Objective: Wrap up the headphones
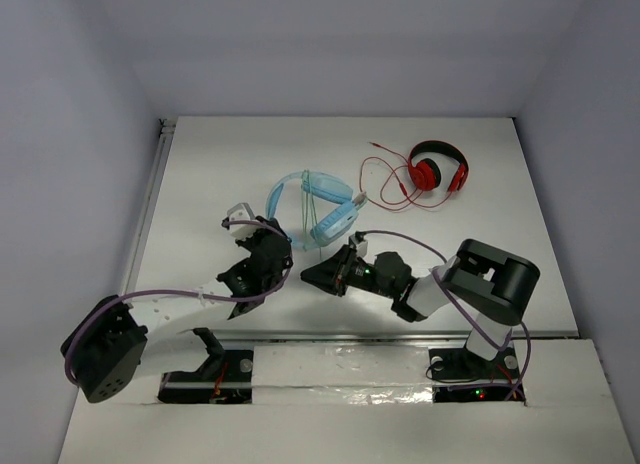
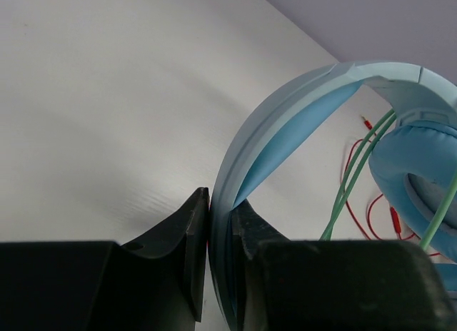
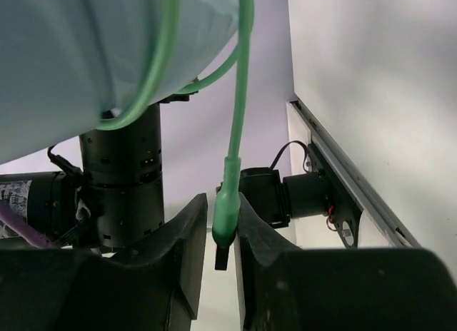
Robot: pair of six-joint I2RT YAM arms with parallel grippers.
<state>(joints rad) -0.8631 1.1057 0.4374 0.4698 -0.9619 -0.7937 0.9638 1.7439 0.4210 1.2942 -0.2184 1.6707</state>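
Because the green cable (image 2: 353, 181) already loops around the headphones, I will lower my left gripper back toward the base, onto the tabletop below, and release the headband.
The light blue headphones (image 1: 330, 209) sit mid-table, held up at the headband. My left gripper (image 1: 272, 229) is shut on the blue headband (image 2: 285, 124), which is pinched between its jaws (image 2: 220, 224). An ear cup (image 2: 414, 181) and loops of the thin green cable (image 2: 353, 181) show to the right. My right gripper (image 1: 308, 274) sits just in front of the headphones. In the right wrist view it (image 3: 221, 224) is closed around the green cable's plug (image 3: 226, 213). The cable (image 3: 243, 81) runs up over the pale cup (image 3: 86, 46).
Red-and-black headphones (image 1: 437, 167) with a red cable (image 1: 385, 179) lie at the back right; the red cable also shows in the left wrist view (image 2: 357, 210). The left arm's wrist (image 3: 121, 174) is close beside my right gripper. White walls enclose the table.
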